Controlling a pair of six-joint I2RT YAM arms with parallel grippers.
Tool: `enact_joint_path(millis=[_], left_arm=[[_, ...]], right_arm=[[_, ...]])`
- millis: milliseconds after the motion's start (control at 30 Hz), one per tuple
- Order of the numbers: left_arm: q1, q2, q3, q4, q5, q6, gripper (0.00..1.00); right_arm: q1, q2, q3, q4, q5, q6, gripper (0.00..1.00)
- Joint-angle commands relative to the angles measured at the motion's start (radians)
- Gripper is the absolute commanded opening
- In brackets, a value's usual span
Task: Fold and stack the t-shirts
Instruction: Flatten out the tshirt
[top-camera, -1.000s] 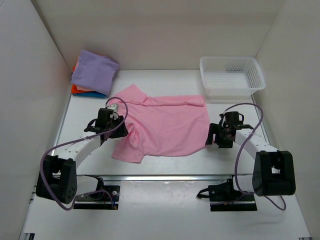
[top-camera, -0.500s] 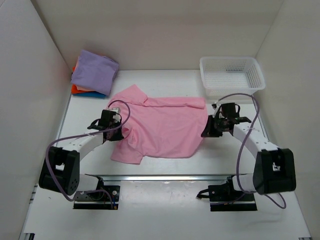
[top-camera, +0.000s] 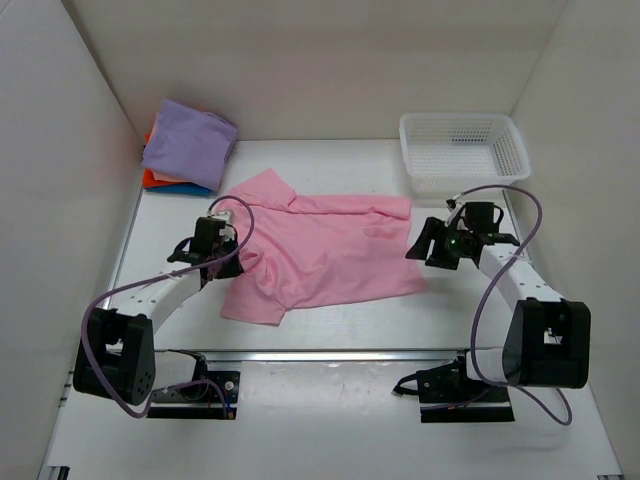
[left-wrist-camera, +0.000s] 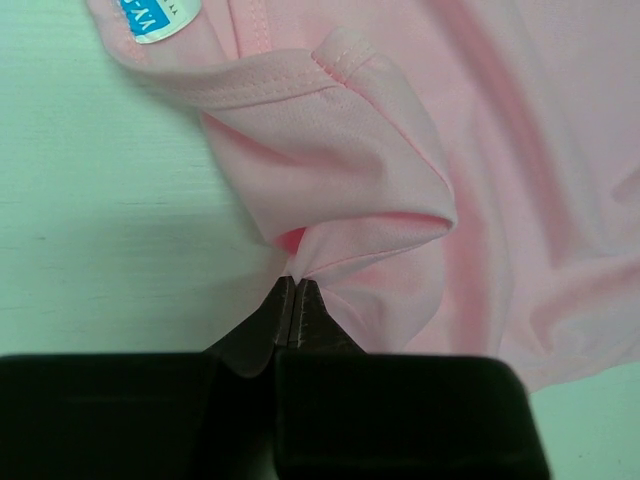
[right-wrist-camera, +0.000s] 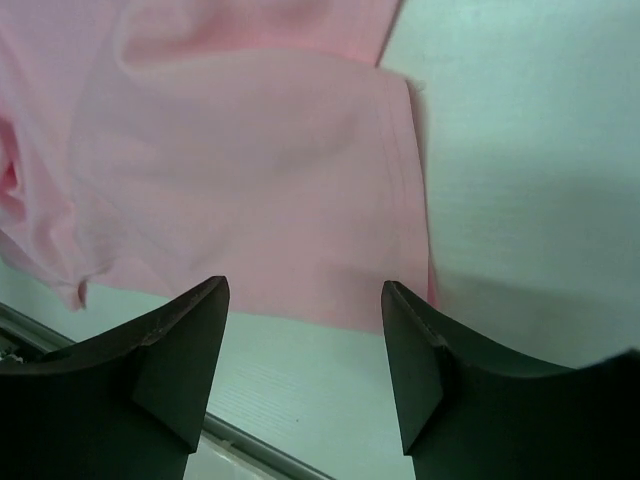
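Note:
My right gripper is open above the t-shirt hem's near corner (right-wrist-camera: 416, 284), which is closer to my base, so it needs to move down and back onto that corner.
A light pink t-shirt (top-camera: 330, 250) lies spread in the middle of the table, its collar toward the back left. In the left wrist view the pink t-shirt (left-wrist-camera: 400, 150) bunches in folds, with a blue-and-white neck label (left-wrist-camera: 155, 15) at the top. My left gripper (left-wrist-camera: 292, 284) is shut on a pinch of this cloth near the left sleeve, and from above it (top-camera: 236, 262) sits at the shirt's left edge. My right gripper (right-wrist-camera: 305, 290) is open above the table, just off the shirt's hem (right-wrist-camera: 300, 200); from above it (top-camera: 422, 250) hovers at the shirt's right side. Folded lavender, orange and blue t-shirts (top-camera: 187, 148) are stacked at the back left.
A white mesh basket (top-camera: 463, 150) stands at the back right. White walls close in the table on the left, back and right. A metal rail (top-camera: 330, 353) runs along the near edge, just behind the black plates of the arm bases.
My left gripper has shut on the cloth by the left sleeve. My right gripper shut at the shirt's right edge, then opened and drew back to the right; the shirt's lower right corner now lies farther right.

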Motion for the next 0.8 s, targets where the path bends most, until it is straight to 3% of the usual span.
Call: enact_joint_path(millis=[0, 333, 500, 567, 600, 633, 767], left_arm=[[0.006, -0.051, -0.008, 0.014, -0.010, 0.006, 0.00], [0.002, -0.032, -0.007, 0.014, 0.007, -0.003, 0.00], [0.004, -0.023, -0.002, 0.000, 0.012, -0.005, 0.00], [0.006, -0.018, 0.007, -0.018, 0.019, -0.001, 0.00], [0.007, -0.023, 0.018, -0.038, 0.016, -0.004, 0.00], [0.007, -0.028, 0.030, -0.056, 0.016, -0.006, 0.00], [0.012, -0.130, 0.059, -0.081, -0.013, -0.029, 0.00]], right_arm=[[0.014, -0.037, -0.059, 0.086, 0.035, 0.017, 0.60], [0.038, -0.016, -0.162, 0.070, 0.205, 0.034, 0.63], [0.060, 0.061, -0.191, 0.089, 0.192, 0.037, 0.60], [0.066, 0.095, -0.182, 0.083, 0.166, 0.040, 0.44], [0.075, 0.101, -0.177, 0.076, 0.146, 0.046, 0.17], [0.078, 0.106, -0.177, 0.070, 0.137, 0.042, 0.00], [0.084, 0.005, -0.167, 0.025, 0.127, 0.065, 0.00]])
